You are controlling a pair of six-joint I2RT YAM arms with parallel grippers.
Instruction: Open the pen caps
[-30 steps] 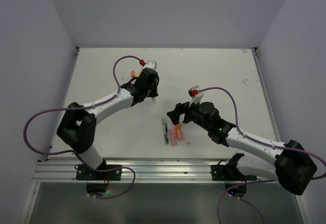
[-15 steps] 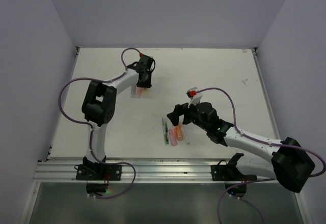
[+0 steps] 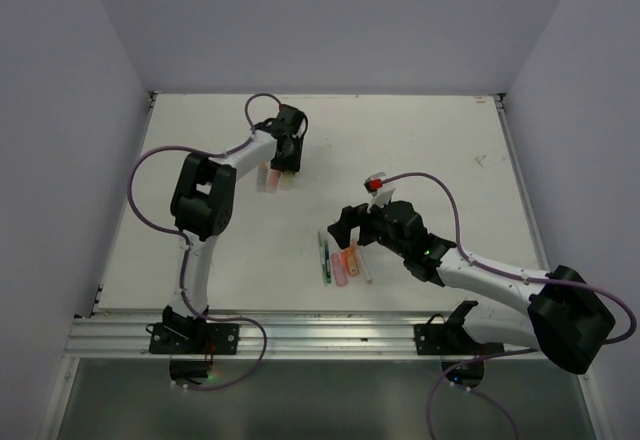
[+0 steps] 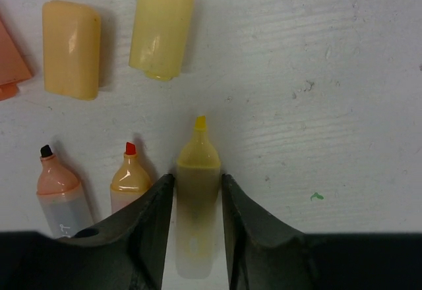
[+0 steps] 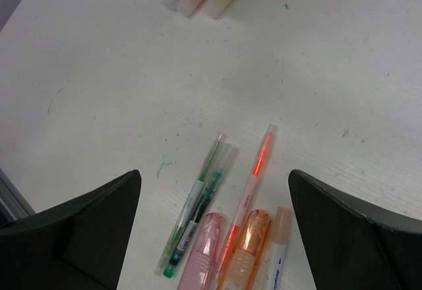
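The white pen still has its cap on and lies below my right gripper and back toward the bar. So my right gripper needs to move down and back, with its fingers on both sides of the pen's white body (image 5: 275,265).
An uncapped yellow highlighter (image 4: 197,211) lies on the table, and my left gripper (image 4: 198,179) (image 3: 286,156) is shut on its body, with the fingers close against both sides. Left of it lie two more uncapped highlighters, an orange one (image 4: 130,179) and a pinkish one (image 4: 55,188). Beyond them two loose pen caps lie flat, one orange-yellow (image 4: 71,49) and one yellow (image 4: 161,26). My right gripper (image 5: 215,174) (image 3: 352,226) hangs wide open over capped pens: two thin green ones (image 5: 198,204), a slim orange one (image 5: 256,165), a pink highlighter (image 5: 204,254), an orange highlighter (image 5: 247,244) and a white pen (image 5: 280,244).
The white table (image 3: 450,160) ends at walls on the left, back and right. A metal rail (image 3: 320,335) runs along the near edge. The corner of another orange piece (image 4: 10,69) shows at the left wrist view's edge. Small green ink marks (image 5: 163,166) dot the surface.
My left arm has folded up at the elbow, and its gripper has moved toward the back of the table with the yellow highlighter. The right arm has barely moved.
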